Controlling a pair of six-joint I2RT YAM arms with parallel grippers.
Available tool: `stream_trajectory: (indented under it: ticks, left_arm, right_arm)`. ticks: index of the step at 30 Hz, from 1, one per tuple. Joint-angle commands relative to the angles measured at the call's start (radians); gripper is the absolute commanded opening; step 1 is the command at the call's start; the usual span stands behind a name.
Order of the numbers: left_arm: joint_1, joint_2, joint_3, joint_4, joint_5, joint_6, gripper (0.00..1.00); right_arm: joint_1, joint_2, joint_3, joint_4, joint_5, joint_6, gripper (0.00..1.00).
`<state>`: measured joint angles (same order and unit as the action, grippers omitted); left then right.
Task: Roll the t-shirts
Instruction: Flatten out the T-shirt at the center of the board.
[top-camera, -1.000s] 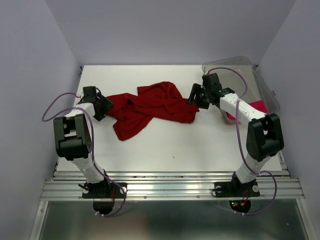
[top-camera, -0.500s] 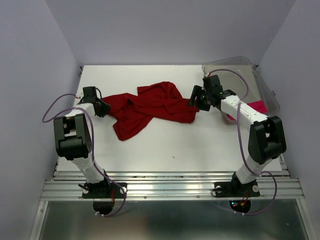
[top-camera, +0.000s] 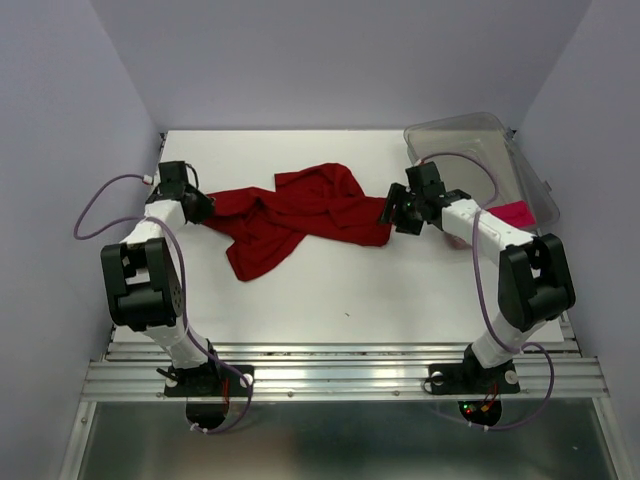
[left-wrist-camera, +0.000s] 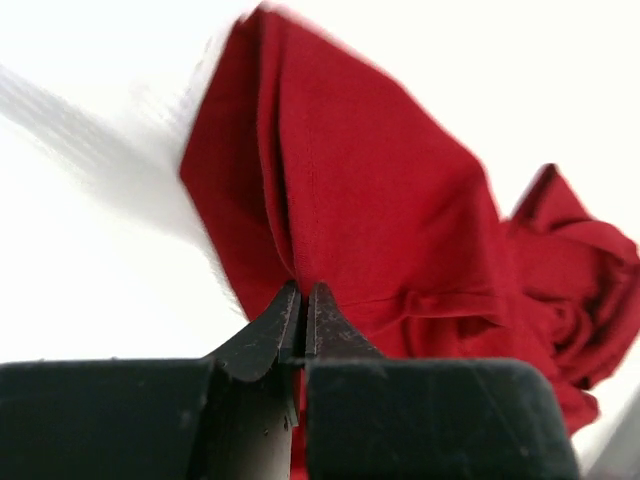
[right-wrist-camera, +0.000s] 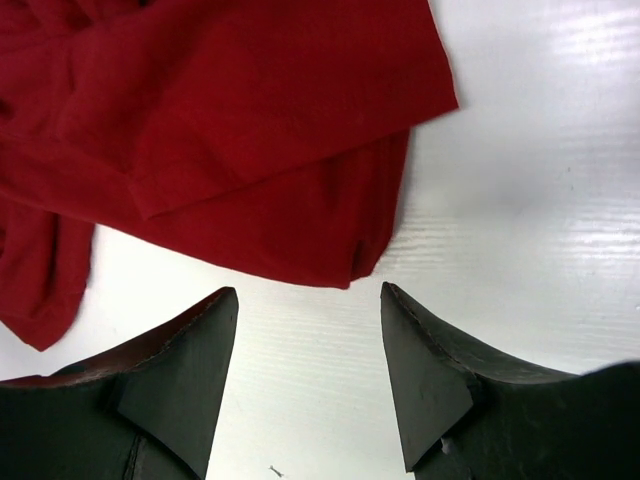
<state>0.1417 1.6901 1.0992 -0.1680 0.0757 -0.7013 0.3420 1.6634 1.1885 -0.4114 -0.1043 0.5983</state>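
Note:
The edge of the t-shirt's upper fold is my right gripper's next place, so it should turn and shift onto it past the near corner of the red t-shirt.
The dark red t-shirt (top-camera: 300, 215) lies crumpled across the middle of the white table. My left gripper (top-camera: 197, 207) is at its left end. In the left wrist view the jaws (left-wrist-camera: 302, 292) are pressed together with a fold of the red t-shirt (left-wrist-camera: 400, 220) pinched between the tips. My right gripper (top-camera: 392, 213) stands open just off the shirt's right edge. In the right wrist view the red t-shirt (right-wrist-camera: 250, 130) lies a little beyond the fingertips of my right gripper (right-wrist-camera: 308, 292), with bare table between them. A pink t-shirt (top-camera: 515, 213) shows by the right arm, at the bin.
A clear plastic bin (top-camera: 480, 135) sits tilted at the back right corner, behind the right arm. The table (top-camera: 350, 290) ends at a metal rail in front, and grey walls close in on the left, right and back.
My left gripper has closed on the shirt's left end and shifted slightly back and left. The right gripper has crept a little nearer the shirt's right edge, still open.

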Motion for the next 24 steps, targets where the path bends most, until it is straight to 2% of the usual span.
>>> stream_trajectory:
  ticks: [1,12,18,24]
  left_arm:
    - [0.004,-0.135,0.089,-0.048,-0.024,0.026,0.00]
    - [0.004,-0.145,0.155,-0.096,0.009,0.049,0.00]
    - [0.004,-0.139,0.160,-0.105,0.013,0.062,0.00]
    - [0.004,-0.133,0.156,-0.103,0.021,0.069,0.00]
  right_arm:
    - [0.009,-0.045,-0.075,0.074,0.014,0.087,0.65]
    - [0.000,0.031,-0.043,0.207,0.176,0.236,0.64]
    - [0.000,0.140,0.025,0.210,0.129,0.317,0.62]
    - [0.000,0.167,-0.010,0.286,0.112,0.419,0.60]
